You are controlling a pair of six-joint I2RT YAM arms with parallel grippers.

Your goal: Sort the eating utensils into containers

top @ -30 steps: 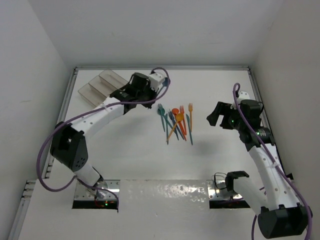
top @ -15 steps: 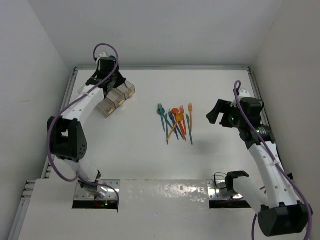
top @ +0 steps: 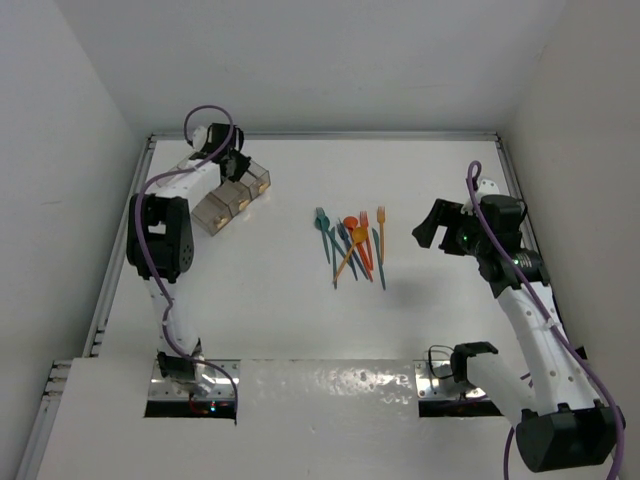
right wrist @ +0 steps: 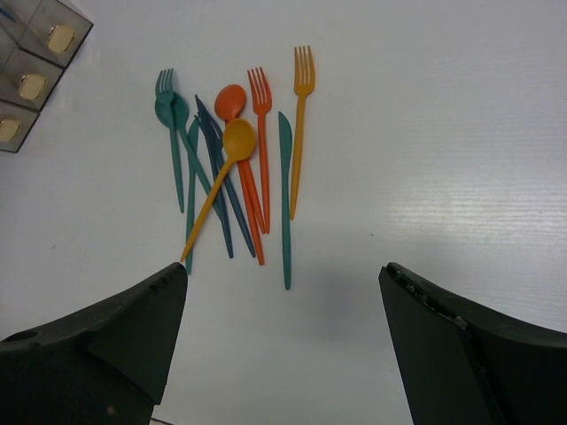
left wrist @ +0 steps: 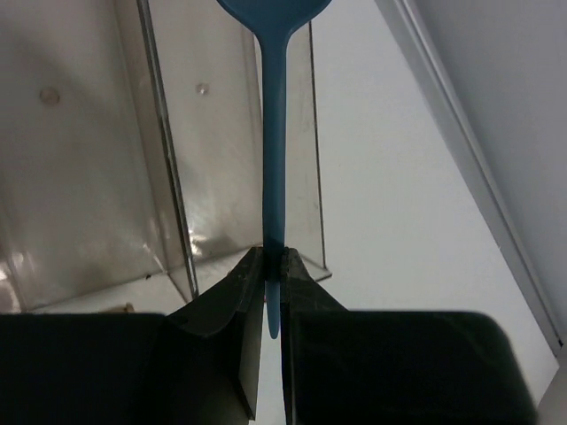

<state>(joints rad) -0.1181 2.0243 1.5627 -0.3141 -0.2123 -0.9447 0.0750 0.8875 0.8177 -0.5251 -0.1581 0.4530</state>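
Note:
The blue spoon's handle end sticks past the near side of the container's outer section, so my left gripper is going outward along that section [left wrist: 215, 133] next, then down.
The eating utensils [top: 351, 246] lie in a loose pile at mid-table: teal, dark blue, red-orange and yellow-orange forks, spoons and knives [right wrist: 239, 159]. My left gripper [left wrist: 275, 261] is shut on the handle of a blue spoon [left wrist: 273, 133]. The spoon hangs bowl-forward over one outer compartment of the clear three-part container [left wrist: 168, 177]. From above, the left gripper [top: 232, 165] is at the back-right side of the container [top: 232, 197]. My right gripper [right wrist: 282, 267] stands open and empty, just short of the pile's handle tips and right of it in the top view [top: 428, 226].
A raised rail [left wrist: 461, 133] runs along the table's back-left edge beside the container. White walls close in the table at the back and both sides. A corner of the container [right wrist: 35, 53] shows at the top left of the right wrist view.
The left arm has swung leftward and back, bringing its gripper from the container's right side to above its back-right compartment. The right arm has stayed still and open.

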